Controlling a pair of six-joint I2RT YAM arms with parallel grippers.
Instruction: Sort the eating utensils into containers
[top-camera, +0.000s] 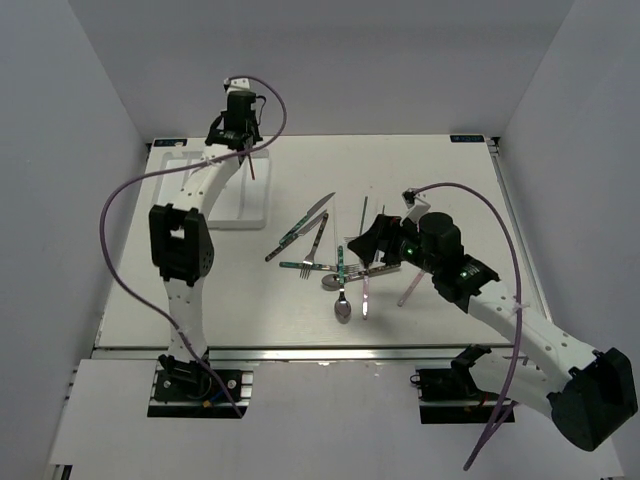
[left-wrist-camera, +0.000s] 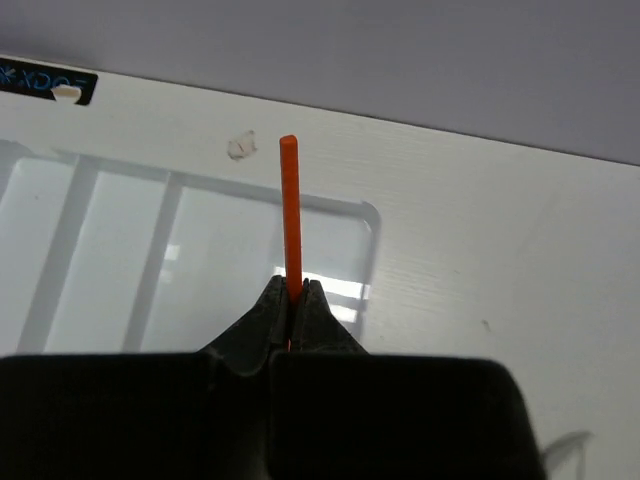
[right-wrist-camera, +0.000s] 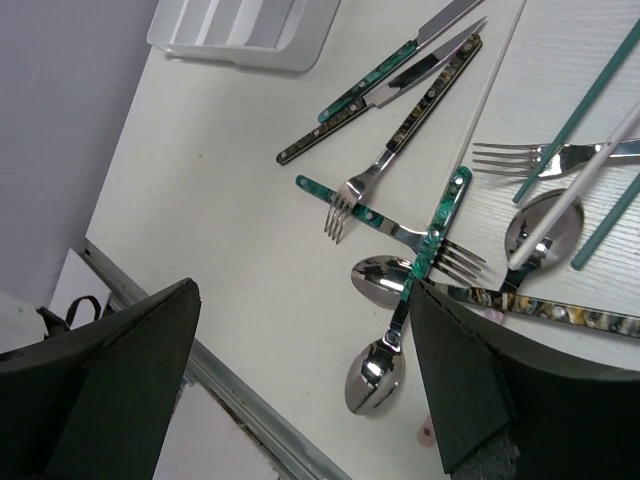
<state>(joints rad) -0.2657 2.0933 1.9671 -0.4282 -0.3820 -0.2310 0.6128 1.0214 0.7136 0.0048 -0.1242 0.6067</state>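
Note:
The white chopstick's near part lies uncovered below my right gripper and to its right in the wrist view. Next I turn, shift there and descend.
My left gripper (top-camera: 238, 138) reaches over the far end of the white tray (top-camera: 247, 205) and is shut on a red-orange chopstick (left-wrist-camera: 289, 205) that sticks straight out past the fingertips. Below the chopstick lie the tray's long compartments (left-wrist-camera: 120, 250). My right gripper (right-wrist-camera: 305, 370) hangs open over the pile of utensils (top-camera: 340, 265) in the middle of the table. A teal-handled spoon (right-wrist-camera: 375, 375) lies just inside its right finger (right-wrist-camera: 470, 380). Forks (right-wrist-camera: 365, 215) and knives (right-wrist-camera: 400, 85) with teal or dark handles, and teal chopsticks (right-wrist-camera: 590, 100), lie beyond it.
A metal rail (right-wrist-camera: 250, 425) runs along the table's near edge, below the right gripper. Grey walls close in the left, far and right sides. A chip mark (left-wrist-camera: 240, 147) and a black label (left-wrist-camera: 45, 82) sit on the table behind the tray.

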